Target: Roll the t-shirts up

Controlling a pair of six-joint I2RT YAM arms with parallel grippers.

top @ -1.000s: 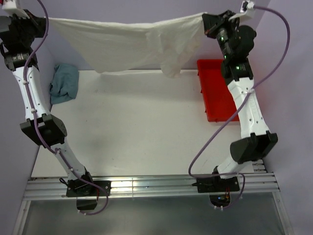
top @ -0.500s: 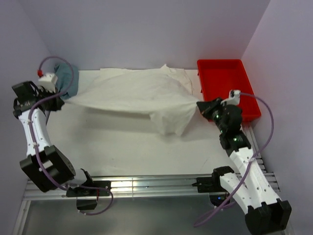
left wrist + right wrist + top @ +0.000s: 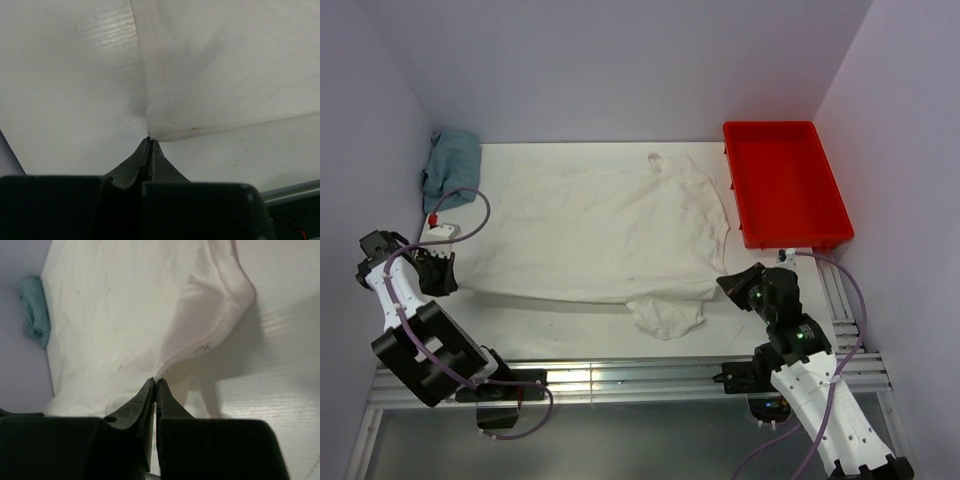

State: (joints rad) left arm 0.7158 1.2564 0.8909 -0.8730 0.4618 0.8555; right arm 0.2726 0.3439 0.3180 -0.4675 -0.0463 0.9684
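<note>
I should release my right gripper's pinch of fabric outward over the t-shirt's part [image 3: 708,230] beside the red tray next, since that cloth lies spread flat.
A cream-white t-shirt [image 3: 600,225] lies spread flat across the middle of the table, neck toward the right, by the red tray. One sleeve [image 3: 666,318] is bunched at its near right corner. My left gripper [image 3: 453,283] sits low at the shirt's near left corner, shut on the very tip of the hem. In the left wrist view the closed tips of that gripper [image 3: 148,139] pinch the t-shirt [image 3: 220,75] at that corner. My right gripper [image 3: 724,283] is at the shirt's right edge, shut on a pinch of fabric; its tips [image 3: 156,380] hold the t-shirt [image 3: 125,315] slightly lifted.
A crumpled teal cloth [image 3: 451,166] lies at the far left corner, also seen as a teal cloth [image 3: 34,310] in the right wrist view. A red tray [image 3: 785,180] stands at the far right. Metal rails [image 3: 620,378] run along the near edge.
The shirt was held stretched in the air between both grippers; both arms swept down and toward the near edge, laying it flat on the table. Both grips have stayed shut.
</note>
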